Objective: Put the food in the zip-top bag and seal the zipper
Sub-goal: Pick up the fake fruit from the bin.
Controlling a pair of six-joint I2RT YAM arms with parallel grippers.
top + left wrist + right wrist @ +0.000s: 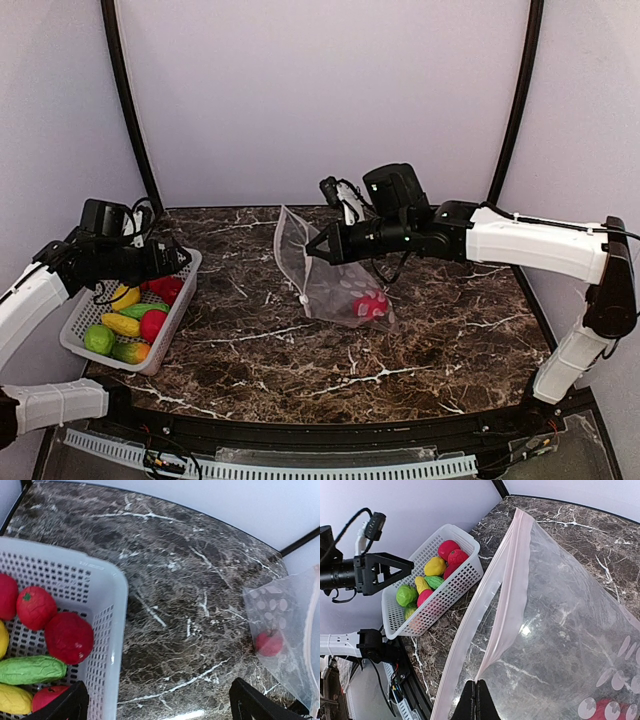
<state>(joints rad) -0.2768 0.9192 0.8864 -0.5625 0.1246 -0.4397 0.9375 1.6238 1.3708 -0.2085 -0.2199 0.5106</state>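
The left gripper lowers toward the left in its wrist view next, onto the food piece with its top uncovered, the red food piece beside the basket's side.
Several pieces of food, red, yellow and green, lie in the white mesh basket. My left gripper hovers open above the basket's far right corner, holding nothing; in its wrist view its fingers straddle the basket wall, with the red and green food to the left. My right gripper is shut on the pink zipper edge of the zip-top bag, lifting it so the mouth gapes toward the basket. One red food piece sits inside the bag. The white slider tab hangs at the bag's near edge.
Dark marble table lies bare between basket and bag. Grey walls and black corner poles close in the back. A black rail with cables runs along the near edge.
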